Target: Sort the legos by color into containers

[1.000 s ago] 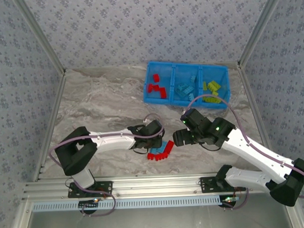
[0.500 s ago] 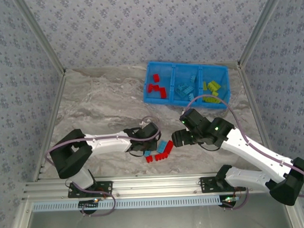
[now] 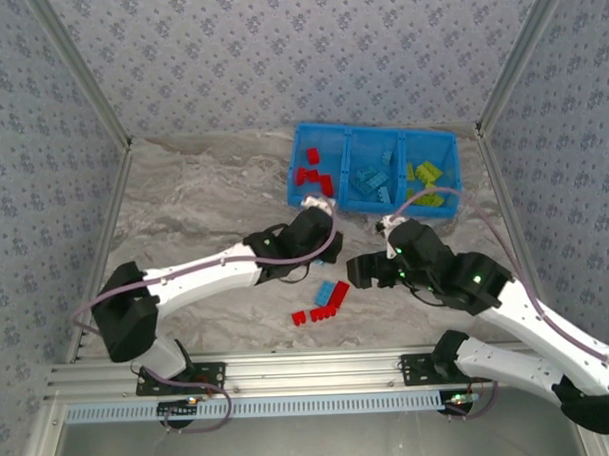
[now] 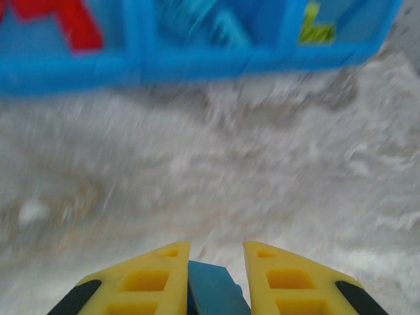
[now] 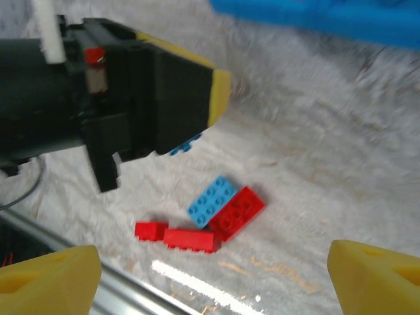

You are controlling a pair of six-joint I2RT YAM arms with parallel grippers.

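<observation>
I will move my left gripper outward next and release its brick over the tray's middle section [image 3: 371, 174] [image 4: 213, 25], which is outward of the gripper, because light blue bricks are gathered there.
My left gripper [image 3: 315, 224] is shut on a light blue brick [image 4: 210, 289], which sits between the yellow fingers [image 4: 147, 275]. It hangs above the table just short of the blue three-compartment tray [image 3: 314, 201] [image 4: 197, 65]. The tray holds red bricks [image 3: 313, 174] on the left, light blue bricks [image 3: 371, 180] in the middle and yellow-green bricks [image 3: 423, 174] on the right. On the table lie one light blue brick [image 5: 212, 201] [image 3: 328, 290] and three red bricks [image 5: 237, 212] [image 5: 191, 239] [image 5: 151, 230]. My right gripper [image 5: 210, 282] [image 3: 355, 272] stands wide open above and to the right of them.
The left gripper body [image 5: 157, 98] shows close above the loose bricks. A metal rail [image 3: 309, 368] runs along the table's near edge. Bare marbled table [image 3: 203, 191] spreads to the left of the tray.
My left gripper has lifted from the brick pile with the light blue brick and swung up towards the tray. The right gripper has risen slightly and stays open.
</observation>
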